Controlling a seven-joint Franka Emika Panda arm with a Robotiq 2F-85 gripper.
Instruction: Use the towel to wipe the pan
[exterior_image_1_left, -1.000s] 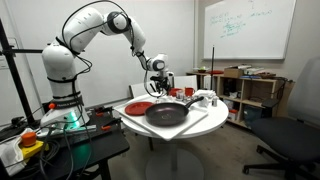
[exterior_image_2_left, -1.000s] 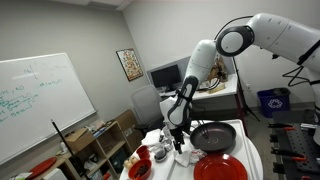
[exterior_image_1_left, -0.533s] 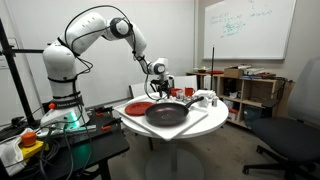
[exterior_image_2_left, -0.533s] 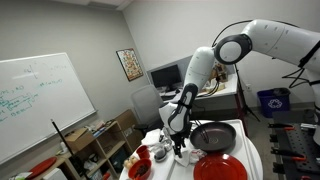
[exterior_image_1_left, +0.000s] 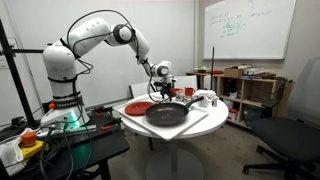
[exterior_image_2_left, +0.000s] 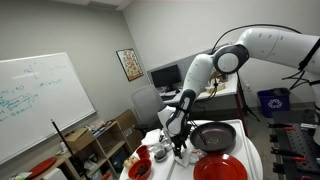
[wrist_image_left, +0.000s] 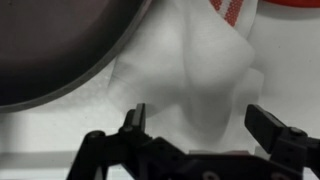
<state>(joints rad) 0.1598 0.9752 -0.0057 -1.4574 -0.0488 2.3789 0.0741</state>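
My gripper should next move down onto the white towel's near fold (wrist_image_left: 208, 108) and close its fingers across it, because that fold is below my gripper, between its open fingers.
In the wrist view the white towel (wrist_image_left: 200, 70), with a red stripe at its far end, lies crumpled on the white table beside the dark round pan (wrist_image_left: 60, 45). My gripper (wrist_image_left: 200, 112) is open, with one finger on each side of the towel's near fold and nothing clamped. In the first exterior view the gripper (exterior_image_1_left: 165, 92) (exterior_image_2_left: 178, 147) hangs low over the table's far side, just behind the pan (exterior_image_1_left: 167, 113) (exterior_image_2_left: 213, 137); in the second it is left of the pan. The pan looks empty.
A red plate (exterior_image_1_left: 139, 107) (exterior_image_2_left: 222, 168) lies next to the pan on the round white table (exterior_image_1_left: 200, 125). A red bowl (exterior_image_2_left: 140, 170) and small white items (exterior_image_1_left: 205, 98) stand nearby. Shelves (exterior_image_1_left: 250, 90) and an office chair (exterior_image_1_left: 290, 140) surround the table.
The arm's elbow has folded lower and the gripper has sunk a little toward the towel. The pan and plate have not moved.
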